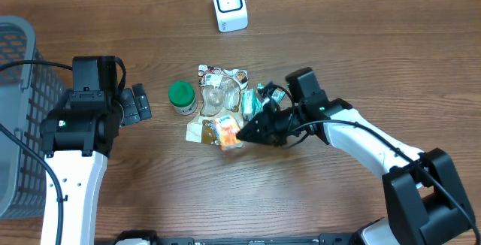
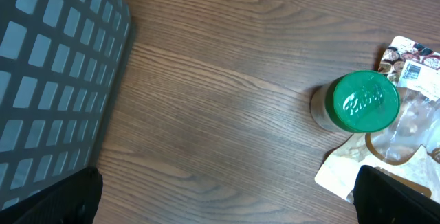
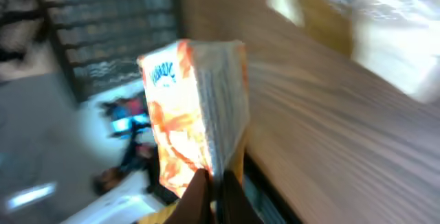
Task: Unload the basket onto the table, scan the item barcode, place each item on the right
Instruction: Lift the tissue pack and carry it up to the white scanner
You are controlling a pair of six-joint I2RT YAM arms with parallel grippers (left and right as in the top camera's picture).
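Observation:
Bare wood is to the right of my right gripper in the overhead view. I will carry the packet outward to the scanner (image 1: 229, 4), then over that wood to let go of it.
An orange snack packet (image 1: 226, 131) is pinched at its edge by my right gripper (image 1: 242, 133), which is shut on it and holds it just above the pile of items in the middle of the table. In the right wrist view the orange packet (image 3: 192, 107) stands on edge between the two closed fingers (image 3: 197, 196). The white barcode scanner (image 1: 229, 4) stands at the far edge of the table. My left gripper (image 1: 135, 104) is open over bare wood, left of a green-lidded jar (image 1: 182, 97); its fingertips (image 2: 388, 198) show only at the bottom corners.
A pile of clear and printed packets (image 1: 218, 91) lies right of the green-lidded jar (image 2: 363, 102), with a teal packet (image 1: 249, 104) under my right arm. A grey mesh basket (image 1: 19, 117) stands at the left edge, its wall (image 2: 55, 80) close to my left gripper.

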